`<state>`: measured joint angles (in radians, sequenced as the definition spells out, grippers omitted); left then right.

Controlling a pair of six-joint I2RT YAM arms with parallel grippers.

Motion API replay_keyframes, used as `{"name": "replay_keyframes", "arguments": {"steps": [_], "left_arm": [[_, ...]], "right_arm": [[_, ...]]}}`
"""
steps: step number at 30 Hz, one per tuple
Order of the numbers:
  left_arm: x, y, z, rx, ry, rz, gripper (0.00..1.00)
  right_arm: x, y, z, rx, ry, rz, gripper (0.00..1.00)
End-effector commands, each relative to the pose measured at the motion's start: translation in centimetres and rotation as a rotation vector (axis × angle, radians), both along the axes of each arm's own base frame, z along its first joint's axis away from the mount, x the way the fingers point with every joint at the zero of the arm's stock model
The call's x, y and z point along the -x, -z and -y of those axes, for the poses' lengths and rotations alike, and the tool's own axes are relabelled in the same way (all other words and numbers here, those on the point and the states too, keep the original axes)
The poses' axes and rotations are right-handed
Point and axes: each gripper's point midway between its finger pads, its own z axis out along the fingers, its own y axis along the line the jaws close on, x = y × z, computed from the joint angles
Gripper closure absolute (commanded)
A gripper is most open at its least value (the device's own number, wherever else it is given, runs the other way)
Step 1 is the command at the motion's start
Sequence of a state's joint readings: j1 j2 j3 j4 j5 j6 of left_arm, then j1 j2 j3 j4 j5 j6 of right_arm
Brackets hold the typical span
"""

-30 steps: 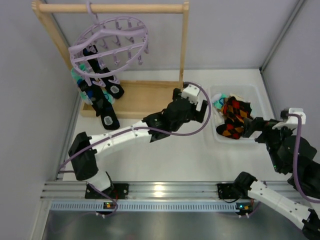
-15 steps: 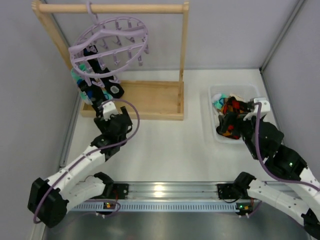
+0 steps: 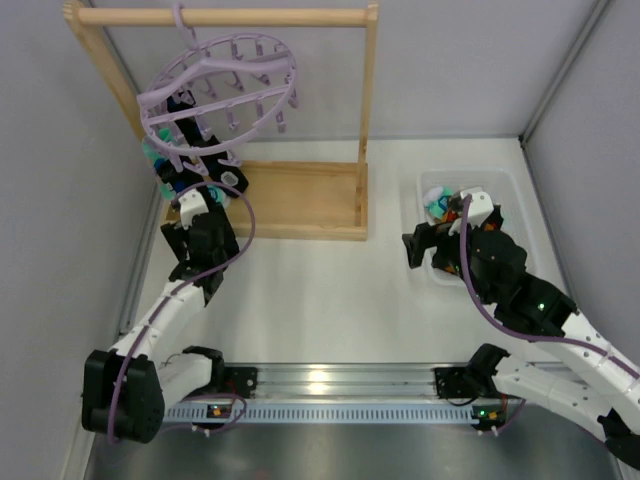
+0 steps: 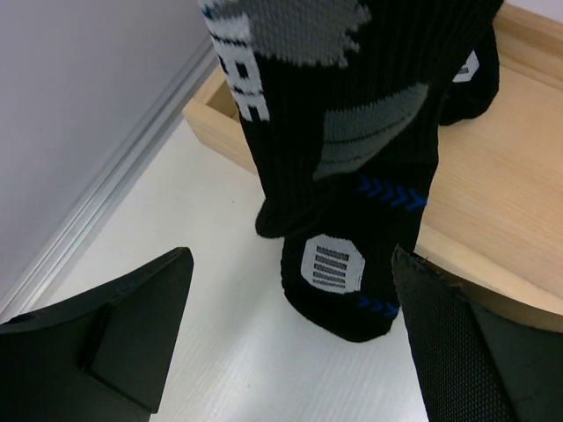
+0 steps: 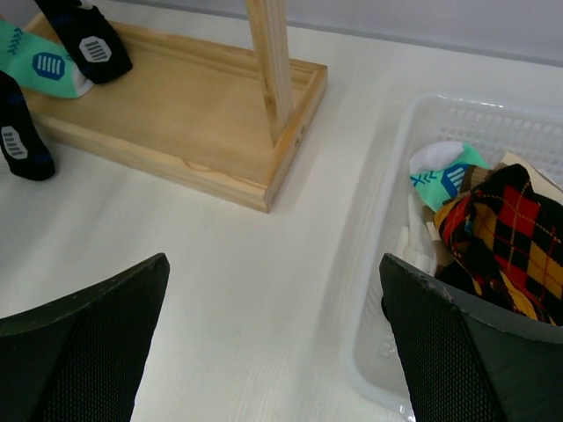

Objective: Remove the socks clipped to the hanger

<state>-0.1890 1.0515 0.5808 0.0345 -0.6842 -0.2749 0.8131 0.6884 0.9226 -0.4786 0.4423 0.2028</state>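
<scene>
The black sock's lower end (image 4: 343, 287) still dangles beyond the fingers. Next, my left gripper moves outward toward the nearest hanging black sock, bringing its open fingers around that end.
The lavender ring hanger (image 3: 215, 85) hangs by its hook from the wooden rail. Black and teal socks (image 3: 190, 165) are clipped to its left side. My left gripper (image 3: 192, 208) is open and empty just below them. In the left wrist view its jaws (image 4: 290, 352) stand wide, and the toe of a hanging black sock (image 4: 339, 281) lies ahead between them, untouched. My right gripper (image 3: 420, 245) is open and empty at the left rim of the white basket (image 3: 505, 180). The basket holds an argyle sock (image 5: 501, 229) and a teal-and-white sock (image 5: 444, 176).
The wooden rack's base tray (image 3: 300, 200) sits under the hanger, and its right post (image 5: 268, 61) stands near the basket. The hanging socks' toes (image 5: 88, 40) reach down to the tray. Grey walls close in on the left, back and right.
My left arm has swung from near the basket across to the far left, under the hanging socks. My right gripper has moved from over the basket to its left rim.
</scene>
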Motion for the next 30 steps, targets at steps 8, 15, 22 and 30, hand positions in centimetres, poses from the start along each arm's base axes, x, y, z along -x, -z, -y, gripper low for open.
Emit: {"name": "replay_keyframes", "arguments": {"steps": [8,15,22,30], "left_arm": [[-4.6,-3.2,-3.5,-0.071,-0.051,0.177,0.02],[-8.1,-4.3,-3.1,-0.074,0.024,0.307,0.02],[-8.9,-5.7,-2.8,-0.041,0.023,0.396,0.63],[-8.0,-6.7,-1.5,0.034,0.059,0.472,1.0]], "right_arm": [[0.1,-0.4,-2.7,-0.059,-0.125,0.039,0.01],[0.1,-0.3,-3.2,-0.05,-0.148,0.04,0.01],[0.2,-0.9,-3.2,-0.065,-0.155,0.059,0.01],[0.4,-0.9,-3.4,-0.094,-0.164,0.064,0.0]]}}
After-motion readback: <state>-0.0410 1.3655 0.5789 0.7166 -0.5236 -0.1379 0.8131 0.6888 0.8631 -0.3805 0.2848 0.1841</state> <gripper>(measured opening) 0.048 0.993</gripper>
